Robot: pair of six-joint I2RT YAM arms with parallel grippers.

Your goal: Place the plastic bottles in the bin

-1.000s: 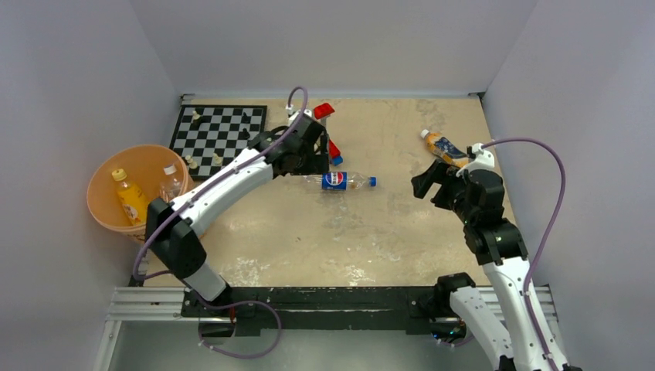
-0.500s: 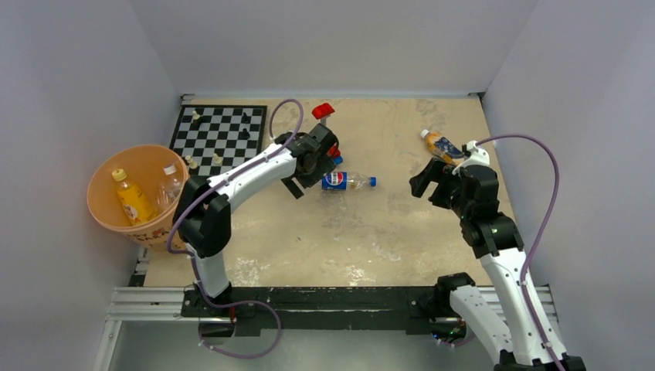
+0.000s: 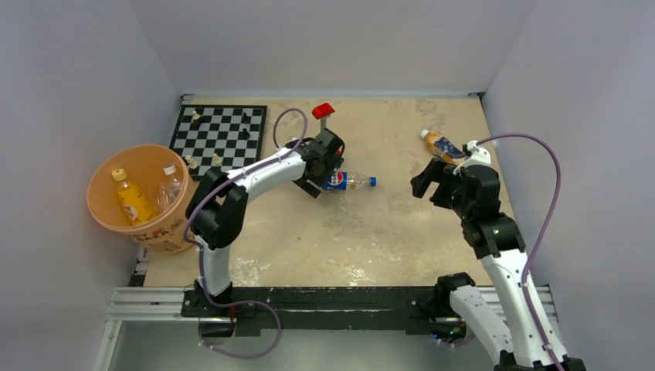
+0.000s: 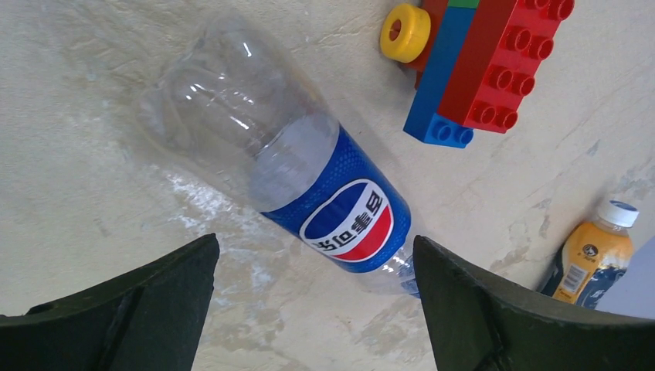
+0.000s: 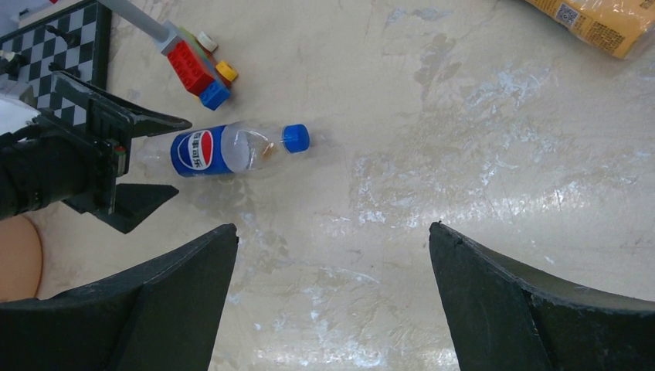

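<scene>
My open fingers are on both sides of the blue-labelled bottle (image 3: 345, 181) from above. My left gripper needs to move down around the label's edge by the bottle's clear base end and close.
The blue-labelled bottle (image 3: 345, 181) lies on its side mid-table, blue cap to the right. It also shows in the left wrist view (image 4: 324, 185) and the right wrist view (image 5: 224, 148). My left gripper (image 3: 319, 173) is open and hovers over the bottle's blue label; its jaws straddle it without touching (image 4: 315, 243). The orange-brown bottle (image 3: 442, 145) lies at the far right, just beyond my open, empty right gripper (image 3: 425, 182) (image 5: 332, 227). The peach bin (image 3: 96, 207) at the left holds the yellow bottle (image 3: 131, 199) and a transparent white-capped bottle (image 3: 171, 182).
The toy brick figure (image 3: 325, 113) (image 4: 471, 62) stands right behind the blue-labelled bottle. The chessboard (image 3: 220, 128) with several pieces lies at the far left, behind the bin. White walls close in the table on three sides.
My left arm has swung right, from beside the toy figure to over the blue-labelled bottle. The right gripper has barely shifted. The bottles have not moved.
</scene>
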